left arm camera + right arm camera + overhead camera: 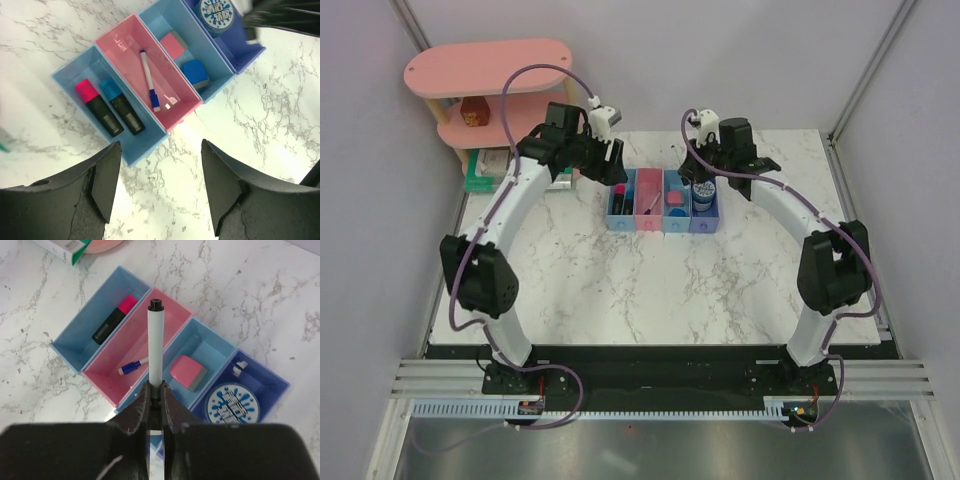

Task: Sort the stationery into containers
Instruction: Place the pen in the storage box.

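I will next move my right gripper to the left in the top view and down to let go of the pen, because the pink bin is below it on that side.
Four narrow bins stand in a row at the back of the table: light blue, pink, light blue, darker blue. In the left wrist view the first bin holds two black markers, the pink bin a white pen with a blue cap, the third a pink eraser and a blue block, the last a round blue-white tin. My right gripper is shut on a white pen with a black tip, held above the pink and third bins. My left gripper is open and empty in front of the bins.
A pink oval-tiered shelf stands at the back left with a small red-brown box on it. A green-edged stack of books lies under it. Both arms arch over the marble table.
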